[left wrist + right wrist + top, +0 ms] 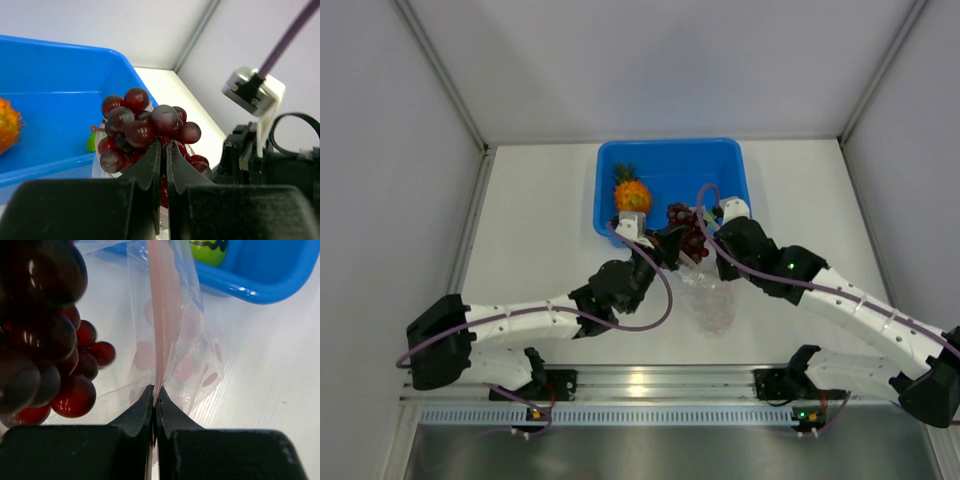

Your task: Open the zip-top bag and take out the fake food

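Observation:
I will move the grapes in my left gripper up and outward past the tub's front rim next, then down by the green round fruit (210,249).
My left gripper (164,146) is shut on the dark purple grape bunch (142,127) and holds it just above the front rim of the blue tub (50,75). In the top view the grapes (684,226) sit between my left gripper (665,242) and my right gripper (708,222). My right gripper (155,392) is shut on the pink zip strip of the clear zip-top bag (172,340), which trails down onto the table (710,300). The orange pineapple (631,192) and the green round fruit (210,249) lie in the tub. The grapes also fill the left of the right wrist view (45,350).
The blue tub (670,165) stands at the back middle of the white table, close to the back wall. Grey side walls close in the table on the left and right. Both arms meet at the tub's front rim.

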You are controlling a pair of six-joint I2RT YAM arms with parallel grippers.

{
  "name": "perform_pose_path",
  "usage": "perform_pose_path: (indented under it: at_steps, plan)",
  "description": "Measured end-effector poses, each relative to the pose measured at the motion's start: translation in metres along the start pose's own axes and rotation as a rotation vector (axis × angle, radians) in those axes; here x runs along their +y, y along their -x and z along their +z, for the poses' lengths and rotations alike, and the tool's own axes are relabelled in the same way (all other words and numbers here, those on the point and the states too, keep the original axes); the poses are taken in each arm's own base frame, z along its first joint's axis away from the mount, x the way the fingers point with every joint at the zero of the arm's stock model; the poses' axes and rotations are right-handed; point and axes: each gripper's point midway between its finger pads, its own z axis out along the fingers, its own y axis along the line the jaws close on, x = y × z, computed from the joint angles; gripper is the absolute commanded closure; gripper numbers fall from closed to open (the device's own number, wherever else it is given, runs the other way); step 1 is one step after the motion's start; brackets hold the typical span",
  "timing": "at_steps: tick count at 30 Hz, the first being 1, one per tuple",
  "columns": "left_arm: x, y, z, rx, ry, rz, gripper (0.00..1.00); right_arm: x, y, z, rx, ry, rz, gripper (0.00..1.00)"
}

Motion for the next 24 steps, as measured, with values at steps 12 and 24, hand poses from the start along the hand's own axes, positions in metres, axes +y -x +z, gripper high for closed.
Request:
perform_pose_path:
  at_steps: [12,24]
  plan:
    - [0.012,0.037,0.028,-0.144,0.117,-0.117,1.0,0.009,-0.014,-0.005,-0.016,0.096,-0.004,1.0]
    - [0.003,0.075,0.039,-0.23,0.139,-0.21,1.0,-0.02,-0.021,0.009,0.0,-0.039,0.041,1.0]
